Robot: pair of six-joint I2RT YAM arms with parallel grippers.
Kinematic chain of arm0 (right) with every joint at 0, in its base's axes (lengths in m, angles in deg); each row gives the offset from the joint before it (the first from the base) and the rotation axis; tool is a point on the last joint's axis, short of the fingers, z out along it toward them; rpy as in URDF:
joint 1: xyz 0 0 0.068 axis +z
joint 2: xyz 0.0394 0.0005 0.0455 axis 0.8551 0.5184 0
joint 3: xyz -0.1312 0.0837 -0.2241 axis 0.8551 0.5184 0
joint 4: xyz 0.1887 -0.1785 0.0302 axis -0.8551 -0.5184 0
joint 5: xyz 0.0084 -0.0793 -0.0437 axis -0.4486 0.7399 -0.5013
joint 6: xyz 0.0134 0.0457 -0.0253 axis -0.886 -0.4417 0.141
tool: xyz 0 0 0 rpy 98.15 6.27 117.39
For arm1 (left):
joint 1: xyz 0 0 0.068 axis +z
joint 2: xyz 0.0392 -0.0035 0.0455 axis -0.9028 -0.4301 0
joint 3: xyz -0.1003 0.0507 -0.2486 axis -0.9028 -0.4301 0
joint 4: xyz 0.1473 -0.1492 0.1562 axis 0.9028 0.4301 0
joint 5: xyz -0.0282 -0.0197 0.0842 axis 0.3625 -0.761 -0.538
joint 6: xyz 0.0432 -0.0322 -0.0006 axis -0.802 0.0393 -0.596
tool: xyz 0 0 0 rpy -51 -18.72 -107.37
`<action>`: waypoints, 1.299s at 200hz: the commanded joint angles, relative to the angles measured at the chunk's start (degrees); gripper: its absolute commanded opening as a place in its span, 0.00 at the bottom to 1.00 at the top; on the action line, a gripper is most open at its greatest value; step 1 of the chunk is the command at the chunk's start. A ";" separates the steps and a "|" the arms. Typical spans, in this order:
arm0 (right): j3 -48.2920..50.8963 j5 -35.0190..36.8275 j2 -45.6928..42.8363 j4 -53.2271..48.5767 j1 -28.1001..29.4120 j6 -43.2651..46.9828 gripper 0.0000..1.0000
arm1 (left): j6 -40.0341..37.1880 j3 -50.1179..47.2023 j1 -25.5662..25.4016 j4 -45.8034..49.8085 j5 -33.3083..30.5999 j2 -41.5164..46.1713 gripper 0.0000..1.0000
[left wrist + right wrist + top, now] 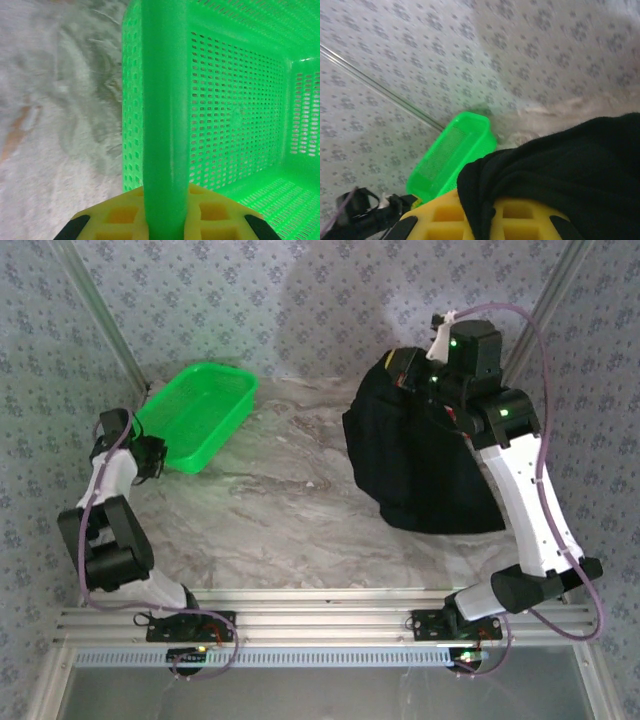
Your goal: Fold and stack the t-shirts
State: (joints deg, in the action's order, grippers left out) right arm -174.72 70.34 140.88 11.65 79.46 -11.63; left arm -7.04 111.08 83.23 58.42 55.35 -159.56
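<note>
The open marble between basket and shirt [318, 426] is clear. My right gripper will next move toward the green basket [200, 412] and down onto that marble to release the black t-shirt.
A black t-shirt [425, 465] hangs in a dark bunch at the right of the table, its lower hem resting on the marble top. My right gripper [408, 370] holds its top edge, raised near the back wall. In the right wrist view the black t-shirt [560, 170] runs between the yellow jaws, and the right gripper [482, 217] is shut on it. My left gripper [157, 458] sits at the near left corner of the green mesh basket [200, 412]. The left wrist view has the left gripper [165, 212] shut on the basket's rim [165, 100].
The basket's mesh wall [235, 110] stands just right of the gripped rim, with bare marble table [55, 130] to its left. The patterned back wall [300, 300] is close behind the right gripper. Open marble [260, 500] lies between basket and shirt.
</note>
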 commanded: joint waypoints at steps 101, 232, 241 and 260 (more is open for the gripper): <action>3.13 -12.71 17.28 -0.43 6.89 -6.23 0.00 | 6.59 -9.20 5.21 -4.17 -12.42 6.91 0.00; -0.53 -16.43 20.93 -19.88 -1.47 13.48 0.96 | 7.51 -10.41 4.42 -7.79 -10.57 7.68 0.71; 3.62 -15.18 17.71 -19.38 -3.26 13.56 0.98 | 6.84 -10.13 4.42 -6.82 -10.21 9.00 0.79; 11.57 -10.38 12.58 -21.11 -6.76 14.88 0.99 | 5.54 -8.58 3.31 -4.90 -8.92 11.95 1.00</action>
State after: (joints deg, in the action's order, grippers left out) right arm -170.04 54.91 160.59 -3.17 76.44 -1.27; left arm -1.03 100.59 87.60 51.21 44.80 -152.37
